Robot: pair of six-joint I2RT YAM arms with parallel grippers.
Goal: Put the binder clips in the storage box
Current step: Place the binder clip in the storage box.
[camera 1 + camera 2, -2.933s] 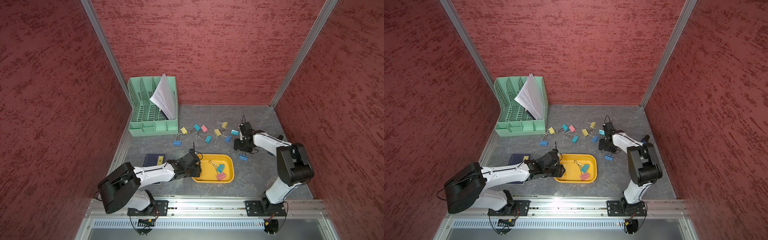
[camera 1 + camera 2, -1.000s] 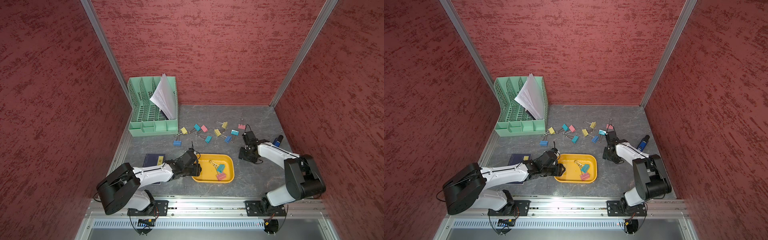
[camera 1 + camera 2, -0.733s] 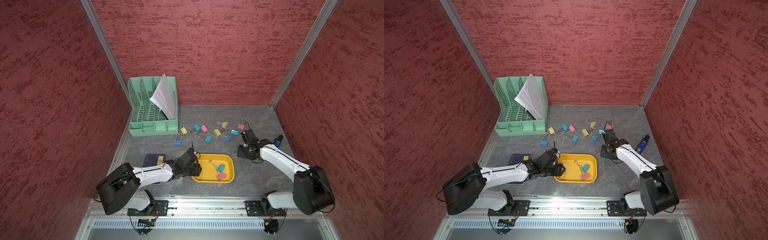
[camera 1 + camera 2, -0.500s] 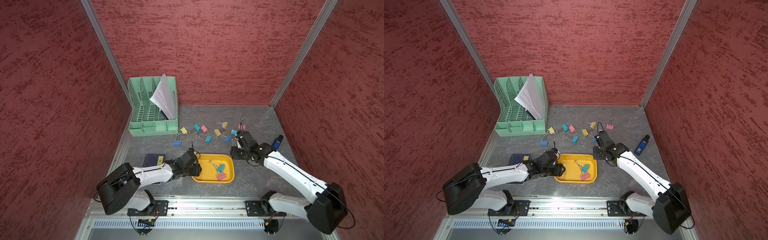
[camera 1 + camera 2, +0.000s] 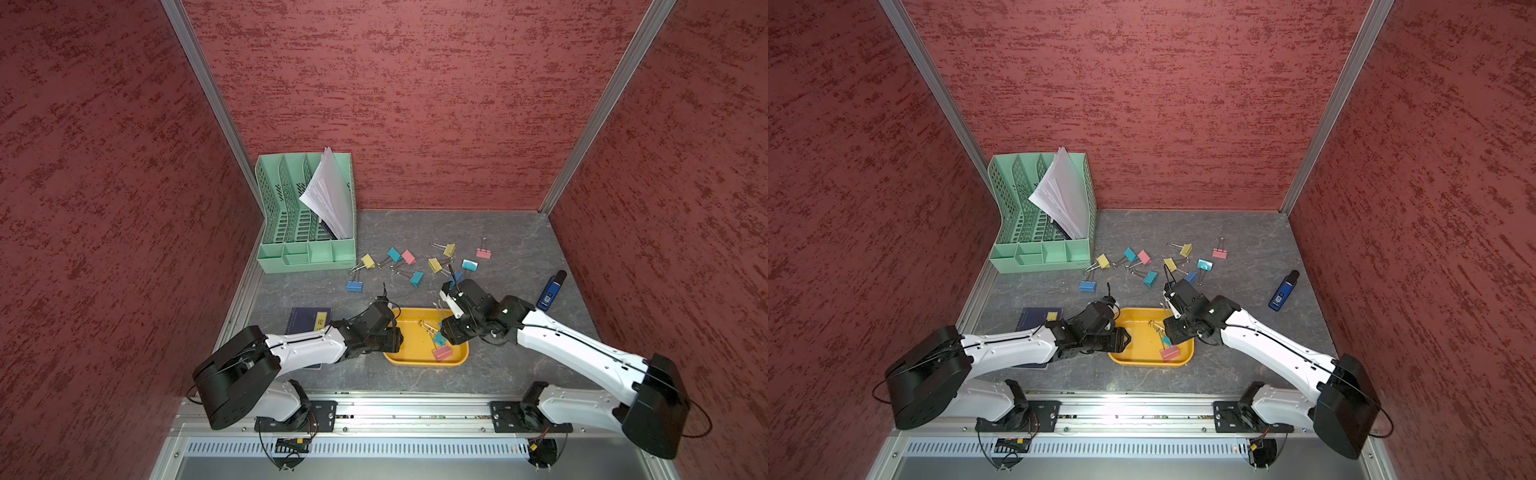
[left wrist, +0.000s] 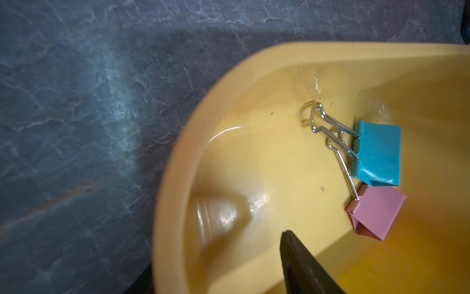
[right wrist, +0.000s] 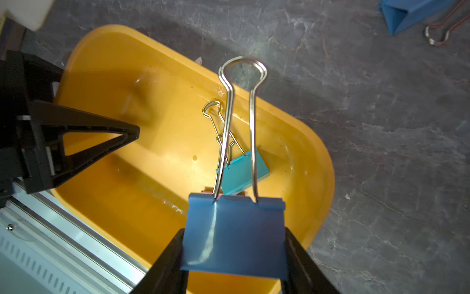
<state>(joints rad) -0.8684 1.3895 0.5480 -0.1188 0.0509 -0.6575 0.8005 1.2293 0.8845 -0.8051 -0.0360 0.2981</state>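
The blue binder clip still hangs above the storage box, so the robot's right gripper will next move down and back over the pink clip [image 5: 442, 353] to let go of the blue binder clip.
The storage box [image 5: 415, 360] is a shallow yellow-orange tub near the table's front. A teal binder clip [image 6: 379, 152] and a pink one [image 6: 376, 213] lie inside it. My right gripper [image 7: 234, 230] hangs over the box's right part, shut on a blue binder clip [image 7: 236, 216] whose wire handles point away from the fingers. My left gripper [image 5: 395, 334] is open at the box's left end. One of its fingers [image 6: 300, 264] is inside the box, clear of the wall, and the other is outside the rim. Several more binder clips [image 5: 416, 278] lie scattered behind the box.
A mint-green file organizer [image 5: 307, 249] holding papers stands at the back left. A dark blue notebook [image 5: 309, 320] lies under my left arm. A blue bottle [image 5: 550, 291] lies at the right. Red walls close in three sides.
My right arm has swung left from the right of the table to above the box, carrying the blue clip taken from the table. My left gripper has stayed at the box's left end.
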